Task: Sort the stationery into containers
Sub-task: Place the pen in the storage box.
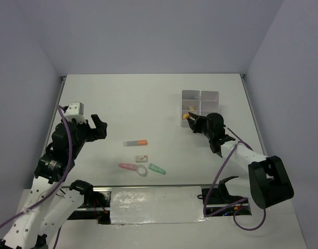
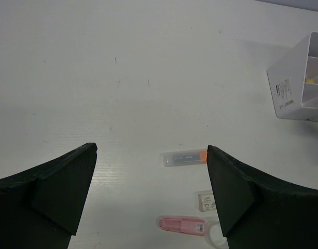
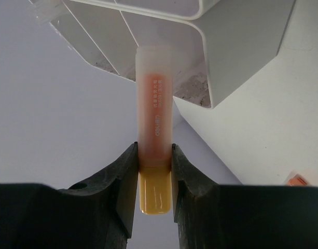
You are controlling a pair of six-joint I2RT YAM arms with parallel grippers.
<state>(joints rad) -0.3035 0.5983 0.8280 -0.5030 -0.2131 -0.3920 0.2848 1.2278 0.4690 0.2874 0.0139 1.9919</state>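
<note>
The orange highlighter goes slightly lower next in my right gripper, over the near section of the white containers, before I release it.
My right gripper [image 3: 154, 155] is shut on an orange highlighter [image 3: 155, 114] with a yellow end, held near that end. Its frosted cap reaches the near corner of the white containers [image 3: 242, 52]. From above, the right gripper [image 1: 192, 120] hovers at the near left corner of the containers [image 1: 200, 102]. My left gripper [image 1: 99, 127] hangs open and holds nothing. On the table below the left gripper [image 2: 151, 150] lie an orange-tipped highlighter [image 2: 184, 157], a white eraser [image 2: 205, 200], a pink piece [image 2: 182, 225] and a clear ring [image 2: 215, 236]. A green piece [image 1: 157, 168] lies beside the ring.
The loose stationery is grouped in the middle of the table, near its front edge. Grey walls stand on three sides. A crinkled plastic sheet [image 1: 153, 205] covers the front edge between the arm bases. The containers [image 2: 299, 83] show small items inside.
</note>
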